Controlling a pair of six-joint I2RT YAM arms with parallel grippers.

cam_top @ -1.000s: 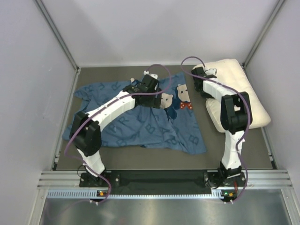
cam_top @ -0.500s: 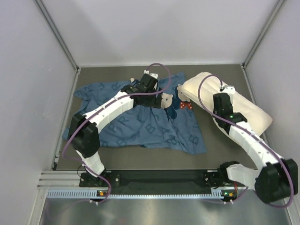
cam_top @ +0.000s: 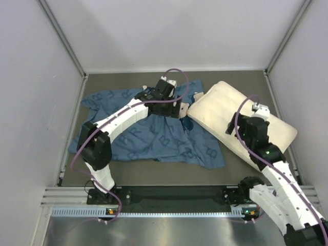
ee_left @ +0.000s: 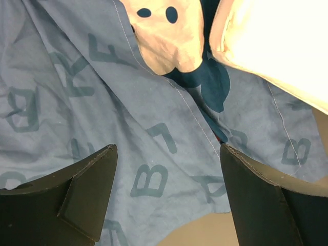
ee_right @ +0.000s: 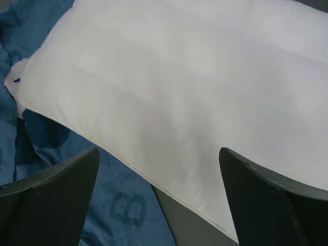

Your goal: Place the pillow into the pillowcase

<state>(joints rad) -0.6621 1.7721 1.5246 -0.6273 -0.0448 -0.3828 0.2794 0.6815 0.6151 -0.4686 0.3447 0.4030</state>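
Observation:
The pillow's end lies over the pillowcase's edge, so my right gripper will next move outward and toward the mouse face (ee_left: 164, 36), then lower to that overlapping end.
The blue pillowcase (cam_top: 148, 138) lies spread and crumpled on the left half of the table, with letters and a mouse face (ee_left: 164, 36) showing. On the right the cream pillow (cam_top: 218, 107) lies diagonally, its left end resting over the pillowcase's right edge. My left gripper (cam_top: 175, 106) hovers open above the pillowcase near that end, and in the left wrist view (ee_left: 167, 154) nothing is between its fingers. My right gripper (cam_top: 234, 125) hangs open above the pillow's middle. In the right wrist view (ee_right: 159, 154) it holds nothing, with the pillow (ee_right: 179, 77) and pillowcase (ee_right: 118, 210) below.
The grey table (cam_top: 246, 87) is boxed in by white walls with metal posts on the left, back and right. The right arm's elbow reaches out past the near right corner. A strip of bare table (ee_right: 184, 225) shows beside the pillow's near edge.
The right arm dragged the pillow leftwards onto the pillowcase's edge, then let go and drew back towards the near right. The left arm barely moved.

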